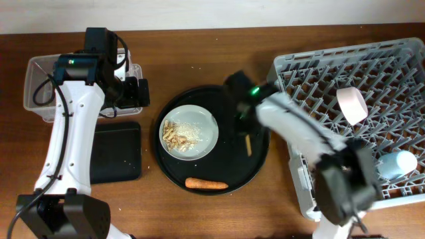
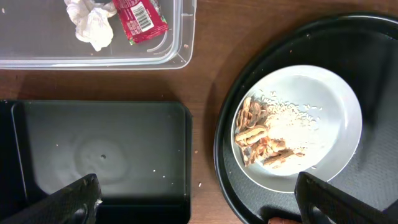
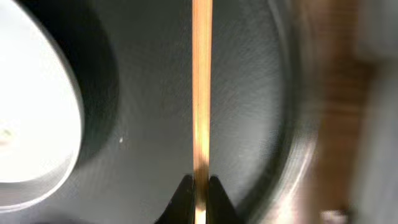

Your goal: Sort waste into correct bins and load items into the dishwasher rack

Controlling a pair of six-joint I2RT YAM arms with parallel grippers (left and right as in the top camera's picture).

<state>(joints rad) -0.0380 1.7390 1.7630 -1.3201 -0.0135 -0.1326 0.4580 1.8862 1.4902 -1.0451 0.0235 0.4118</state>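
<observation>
My left gripper next crosses over the plate and lowers onto the plate's scrap-free rim (image 1: 217, 130) (image 2: 359, 118), below the gripper and to its right in the overhead view.
The pale plate (image 1: 190, 131) with beige crumbly scraps (image 1: 178, 135) sits on the round black tray (image 1: 259, 172); an orange carrot (image 1: 206, 184) lies at the tray's front. The plate also shows in the left wrist view (image 2: 323, 118) and the right wrist view (image 3: 31, 106). My right gripper (image 3: 199, 186) is shut on the wooden chopsticks (image 3: 201, 93) over the round tray; overhead they show at the tray's right (image 1: 248, 145). My left gripper (image 2: 199, 199) is open above the flat black tray (image 2: 99, 155). The clear tub (image 2: 180, 43) holds the red wrapper (image 2: 140, 15) and white scrap (image 2: 90, 22). The grey rack (image 1: 312, 86) holds the bowl (image 1: 352, 104) and blue cup (image 1: 398, 164).
The clear tub (image 1: 32, 93) stands at the far left, the flat black tray (image 1: 116, 154) in front of it. The rack fills the right side. Bare wooden table lies along the front edge.
</observation>
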